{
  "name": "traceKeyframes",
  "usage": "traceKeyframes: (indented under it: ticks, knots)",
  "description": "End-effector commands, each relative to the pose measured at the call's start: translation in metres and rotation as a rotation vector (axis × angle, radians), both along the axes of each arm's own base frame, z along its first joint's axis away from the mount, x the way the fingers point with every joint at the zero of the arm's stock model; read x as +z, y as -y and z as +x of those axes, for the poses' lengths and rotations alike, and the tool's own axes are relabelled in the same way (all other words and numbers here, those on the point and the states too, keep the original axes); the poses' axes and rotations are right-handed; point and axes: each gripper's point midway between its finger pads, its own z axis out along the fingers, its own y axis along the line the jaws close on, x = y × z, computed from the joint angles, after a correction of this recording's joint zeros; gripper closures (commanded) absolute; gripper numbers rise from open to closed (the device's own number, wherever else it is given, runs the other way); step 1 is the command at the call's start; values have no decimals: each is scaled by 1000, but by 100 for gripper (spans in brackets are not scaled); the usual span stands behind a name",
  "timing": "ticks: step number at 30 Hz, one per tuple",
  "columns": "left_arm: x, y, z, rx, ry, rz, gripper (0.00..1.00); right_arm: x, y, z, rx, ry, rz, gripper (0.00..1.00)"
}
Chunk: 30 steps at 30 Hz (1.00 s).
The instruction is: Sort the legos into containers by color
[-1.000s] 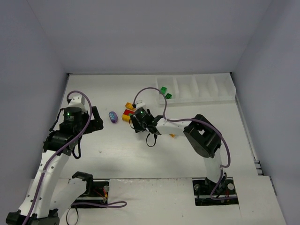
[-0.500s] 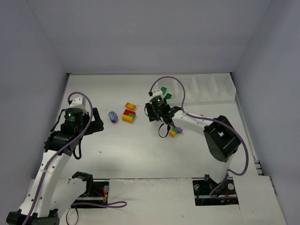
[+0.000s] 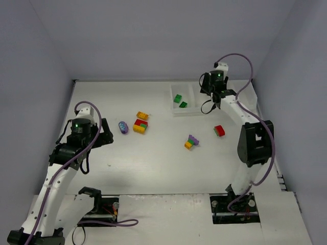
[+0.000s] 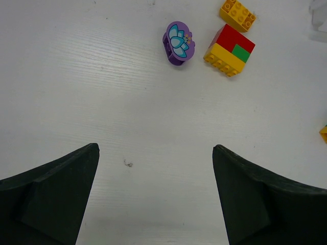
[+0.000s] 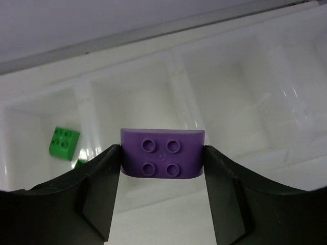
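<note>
The purple flower piece (image 4: 179, 43) is separated by a gap of bare table from the red-green-yellow clump (image 4: 229, 51), so I will move my left gripper outward and down, with its open fingers on both sides of the piece.
My right gripper (image 3: 211, 93) is shut on a purple four-stud brick (image 5: 162, 159) and holds it above the white four-compartment tray (image 3: 240, 108), over the compartment beside the leftmost one. The leftmost compartment holds two green bricks (image 3: 178, 98), both of which show in the right wrist view (image 5: 64, 143), one partly hidden. My left gripper (image 4: 155, 148) is open and empty above bare table. Ahead of it lie a purple flower piece (image 4: 178, 42), a red-green-yellow clump (image 4: 229, 51) and a yellow brick (image 4: 237, 14).
On the table right of centre lie a purple-green-yellow clump (image 3: 191, 141) and a red brick (image 3: 219, 130). The tray's dividing walls (image 5: 180, 87) stand just below the held brick. Grey walls close in the table on three sides.
My right arm has swung from the bricks at the table's middle to the tray at the back right, carrying the purple brick. My left arm has not moved.
</note>
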Motion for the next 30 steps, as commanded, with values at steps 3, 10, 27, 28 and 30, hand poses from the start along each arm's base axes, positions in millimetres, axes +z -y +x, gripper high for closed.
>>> traceKeyframes:
  ticks: [3,10,27,28,30]
  knots:
    - [10,0,6,16,42,-15,14,-2,2,49,-9,40,48,85]
    - [8,-1,7,22,33,-2,14,-22,-5,71,16,18,43,41]
    - [-10,14,75,126,-78,-71,14,57,-65,1,216,116,55,12]
    - [-12,16,81,142,-89,-86,14,56,-70,-6,225,112,58,12]
    - [-19,22,101,155,-118,-97,15,55,-85,-28,260,102,66,12]
